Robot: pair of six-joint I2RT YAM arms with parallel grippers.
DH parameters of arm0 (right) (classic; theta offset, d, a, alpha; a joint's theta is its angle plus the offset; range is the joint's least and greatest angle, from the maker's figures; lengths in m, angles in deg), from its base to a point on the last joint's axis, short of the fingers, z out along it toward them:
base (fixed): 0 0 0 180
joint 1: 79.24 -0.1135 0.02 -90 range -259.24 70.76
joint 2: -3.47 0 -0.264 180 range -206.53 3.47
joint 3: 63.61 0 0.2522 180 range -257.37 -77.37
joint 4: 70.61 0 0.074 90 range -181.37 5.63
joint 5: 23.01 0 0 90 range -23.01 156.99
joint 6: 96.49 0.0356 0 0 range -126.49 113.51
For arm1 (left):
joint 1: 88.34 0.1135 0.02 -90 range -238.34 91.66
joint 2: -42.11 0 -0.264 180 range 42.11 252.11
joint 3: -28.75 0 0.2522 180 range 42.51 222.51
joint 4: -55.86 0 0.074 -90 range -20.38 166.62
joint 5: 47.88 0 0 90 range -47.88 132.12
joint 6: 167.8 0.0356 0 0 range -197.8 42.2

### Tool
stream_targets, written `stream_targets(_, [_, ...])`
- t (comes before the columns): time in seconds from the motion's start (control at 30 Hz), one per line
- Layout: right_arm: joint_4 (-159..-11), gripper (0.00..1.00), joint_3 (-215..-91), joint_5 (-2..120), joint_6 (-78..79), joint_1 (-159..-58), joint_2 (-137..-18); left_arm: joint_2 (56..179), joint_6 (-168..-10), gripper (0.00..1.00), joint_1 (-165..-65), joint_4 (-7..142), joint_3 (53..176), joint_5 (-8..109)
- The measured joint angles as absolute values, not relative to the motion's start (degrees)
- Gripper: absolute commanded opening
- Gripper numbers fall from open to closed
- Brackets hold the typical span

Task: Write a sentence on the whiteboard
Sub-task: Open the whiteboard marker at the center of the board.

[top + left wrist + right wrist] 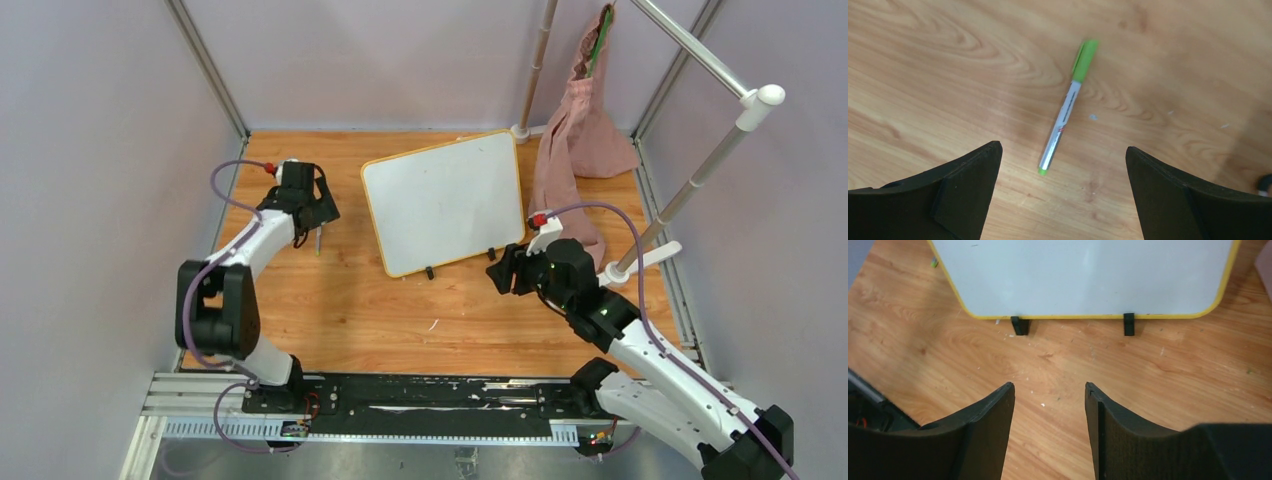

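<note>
My left gripper should next lower its open fingers down both sides of the marker's body and close there, leaving the green cap bare, because the marker's white body (319,238) (1061,127) lies below.
The whiteboard (445,200) stands tilted on the wooden table, blank, with a yellow frame and two black feet on its near edge; it fills the top of the right wrist view as the whiteboard (1088,275). A green-capped marker (1064,109) lies on the wood, seen small from above as the marker (318,241) left of the board. My left gripper (1063,149) hovers over it, wide open, with the marker's butt end between the fingers. My right gripper (1049,386) is open and holds nothing, a short way in front of the board's near edge.
A pink cloth (578,140) hangs from a white rack (700,170) at the back right, touching the table beside the board. Grey walls close in the table on three sides. The black rail (420,395) with the arm bases runs along the near edge.
</note>
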State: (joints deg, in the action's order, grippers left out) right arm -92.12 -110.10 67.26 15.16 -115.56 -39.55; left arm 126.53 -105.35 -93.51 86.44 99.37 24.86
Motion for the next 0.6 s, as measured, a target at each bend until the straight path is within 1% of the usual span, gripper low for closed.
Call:
stream_targets(0.1, [-93.98, 0.57, -111.63, 64.57, 14.89, -116.12, -39.40, 134.09, -105.04, 0.95, -93.18, 91.70, 103.13, 25.80])
stream_targets(0.13, [-94.24, 0.57, -112.09, 63.85, 14.81, -116.23, -39.40, 136.43, -104.65, 0.93, -92.91, 93.39, 104.99, 26.33])
stream_targets(0.33, [-95.29, 0.55, -114.06, 60.68, 14.46, -116.34, -39.45, 145.99, -102.11, 0.81, -91.76, 97.95, 114.82, 29.61])
stream_targets(0.6, [-96.47, 0.53, -116.72, 60.44, 13.25, -116.39, -39.38, 151.38, -99.77, 0.68, -90.49, 100.32, 116.11, 32.99])
